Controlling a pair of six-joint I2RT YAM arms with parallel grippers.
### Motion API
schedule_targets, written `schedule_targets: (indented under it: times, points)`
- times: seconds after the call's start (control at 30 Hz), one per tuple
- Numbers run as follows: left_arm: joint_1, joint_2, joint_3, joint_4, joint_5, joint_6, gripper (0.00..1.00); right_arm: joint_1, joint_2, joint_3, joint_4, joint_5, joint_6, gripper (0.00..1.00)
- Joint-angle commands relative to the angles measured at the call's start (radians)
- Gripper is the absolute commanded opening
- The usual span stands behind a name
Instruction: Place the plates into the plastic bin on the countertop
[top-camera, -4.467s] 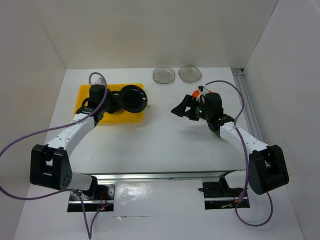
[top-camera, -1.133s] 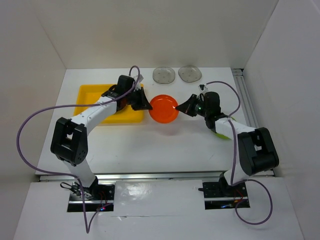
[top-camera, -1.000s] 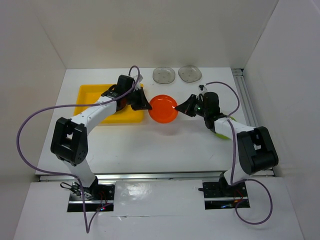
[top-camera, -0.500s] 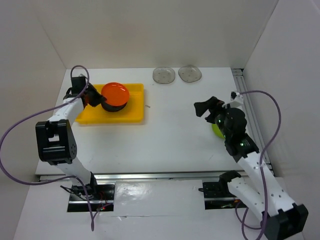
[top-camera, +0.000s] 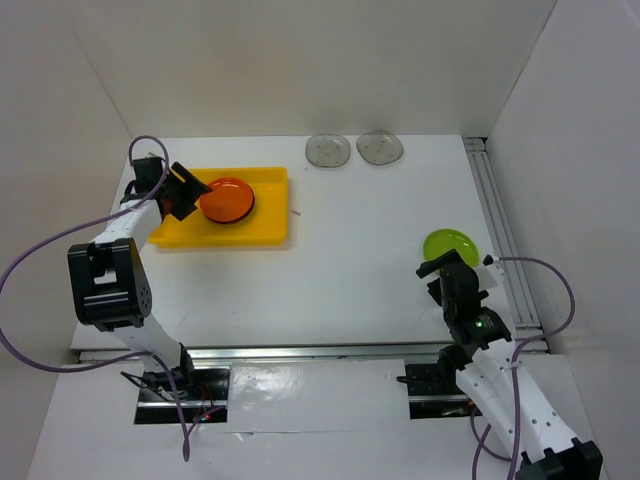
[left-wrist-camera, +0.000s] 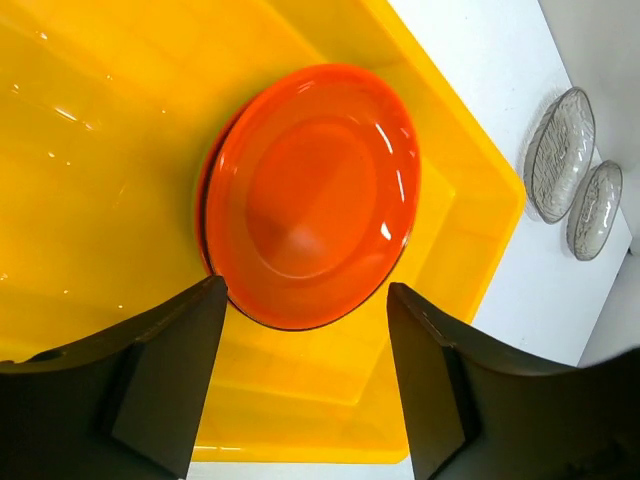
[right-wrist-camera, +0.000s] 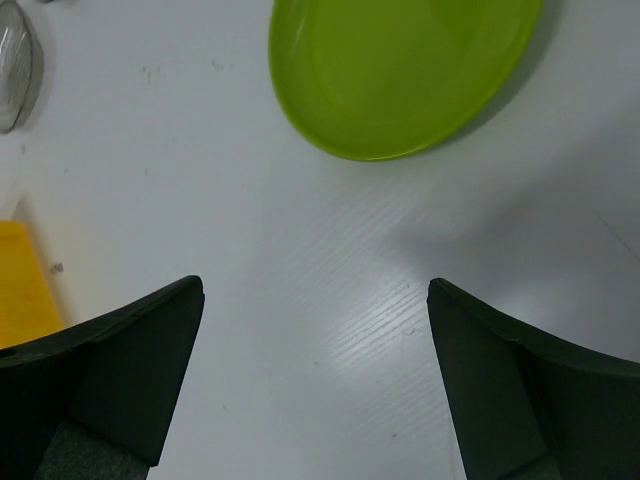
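Note:
My right gripper is hovering with its fingers open, short of the lime green plate's near rim on the bar side, so it needs to move outward and down onto it.
An orange plate lies in the yellow plastic bin, stacked on a black plate whose rim peeks out beneath it. My left gripper stands open just left of that stack, with nothing between its fingers. A lime green plate rests on the white countertop at the right. My right gripper hovers open just short of it, empty. Two clear plates lie by the back wall.
A metal rail runs along the right edge of the countertop. White walls close in the left, back and right sides. The clear plates also show past the bin's far corner in the left wrist view.
My left arm carried the orange plate from mid-table into the bin, set it on the black plate and opened. My right arm drew back toward the near edge, uncovering the green plate.

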Motion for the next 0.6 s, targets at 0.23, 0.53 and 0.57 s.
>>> schedule_targets:
  times: [0.23,0.53,0.57]
  points:
    - [0.007,-0.094,-0.045,0.047,0.043,-0.037,0.84,-0.063,0.215,-0.004,0.020,0.169,0.245,1.00]
    - [-0.002,-0.215,0.040,-0.107,0.080,0.035,0.99,-0.293,0.513,-0.026,0.387,0.031,0.069,0.96]
    - [-0.013,-0.224,0.050,-0.118,0.080,0.035,0.99,-0.302,0.530,-0.035,0.405,0.021,0.060,0.94]
